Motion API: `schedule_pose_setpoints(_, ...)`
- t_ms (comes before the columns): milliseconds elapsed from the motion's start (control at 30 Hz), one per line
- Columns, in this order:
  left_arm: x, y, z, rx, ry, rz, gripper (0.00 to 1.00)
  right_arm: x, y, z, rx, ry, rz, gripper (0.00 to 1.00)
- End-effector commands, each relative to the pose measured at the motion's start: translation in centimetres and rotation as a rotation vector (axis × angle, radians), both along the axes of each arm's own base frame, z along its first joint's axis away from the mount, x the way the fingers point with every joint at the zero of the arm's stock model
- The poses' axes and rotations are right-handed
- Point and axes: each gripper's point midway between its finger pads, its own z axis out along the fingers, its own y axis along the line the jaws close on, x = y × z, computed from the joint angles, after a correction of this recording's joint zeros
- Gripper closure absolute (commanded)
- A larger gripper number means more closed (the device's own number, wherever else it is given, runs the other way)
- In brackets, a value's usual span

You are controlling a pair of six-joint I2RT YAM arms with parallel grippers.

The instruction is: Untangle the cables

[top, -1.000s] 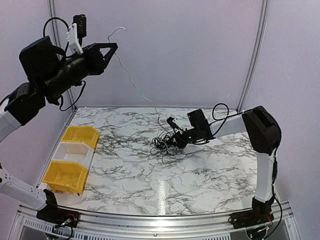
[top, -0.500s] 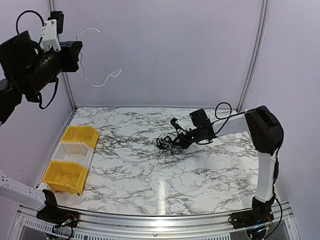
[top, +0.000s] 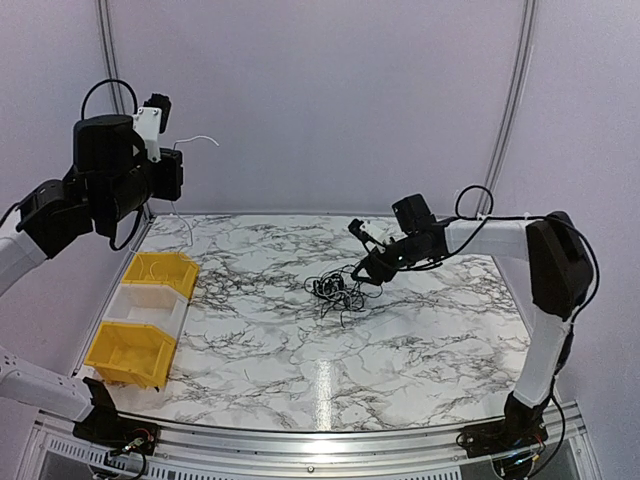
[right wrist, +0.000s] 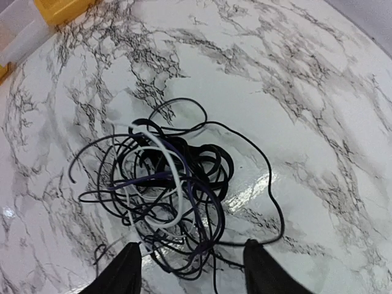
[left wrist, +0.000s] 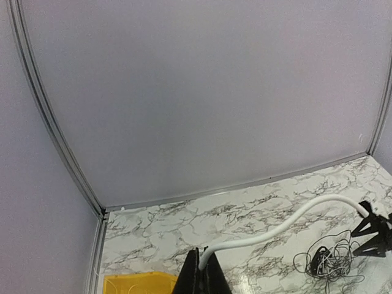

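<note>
The far yellow bin is below my left gripper and already has white pieces of cable in it. My left gripper should go down over it next and let go of the white cable.
The cables lie as a small bunch of thin black and purple loops mid-table, with a white strand among them in the right wrist view. My right gripper hovers just right of and above the bunch, open, its fingers straddling the near edge of the loops with nothing held. My left gripper is raised at the far left, above the bins, shut on a separate white cable that curves away from its tips. That white cable's end sticks up, and another stretch hangs down.
A yellow bin, a white bin and a second yellow bin stand in a row along the table's left edge. Grey walls with metal posts close the back. The right arm's own black cord loops over its wrist.
My right gripper has opened, let go of the bunch and risen slightly to the right. My left arm has swung down from the top corner, carrying the white cable.
</note>
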Motion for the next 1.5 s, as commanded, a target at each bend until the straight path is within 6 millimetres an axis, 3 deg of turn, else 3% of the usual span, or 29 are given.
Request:
schedule_pose_setpoints(0,0.8,1.6,-2.0,-0.091,0.081,-0.011,1.00,-1.1,-1.4,7.0,-0.007,-0.157,0.030,0.34)
schedule_pose_setpoints(167,2.5,3.4,-4.5,-0.080,0.140,0.024,1.00,-3.6,-3.2,11.1,0.005,-0.288,0.031,0.14)
schedule_pose_setpoints(300,3.6,5.1,-6.4,-0.064,0.177,0.067,1.00,-5.1,-4.7,13.6,0.017,-0.388,0.024,0.13)
schedule_pose_setpoints(400,4.1,6.6,-7.4,-0.051,0.196,0.110,1.00,-5.5,-6.4,14.2,0.046,-0.441,-0.007,0.12)
schedule_pose_setpoints(633,5.5,11.0,-10.7,-0.033,0.259,0.227,1.00,-5.1,-10.3,13.8,0.107,-0.447,-0.066,0.13)
schedule_pose_setpoints(933,8.3,13.5,-16.2,-0.011,0.357,0.303,1.00,-5.8,-10.2,13.1,0.109,-0.449,-0.022,0.15)
schedule_pose_setpoints(1067,9.0,14.5,-19.7,-0.001,0.449,0.353,1.00,-6.0,-10.1,13.1,0.113,-0.450,-0.009,0.16)
schedule_pose_setpoints(1233,8.7,15.8,-24.7,-0.107,0.615,0.375,1.00,-6.2,-9.8,12.3,0.113,-0.418,0.012,0.16)
schedule_pose_setpoints(1467,7.4,17.5,-30.3,-0.112,0.755,0.423,1.00,-6.2,-9.7,11.8,0.111,-0.405,0.022,0.17)
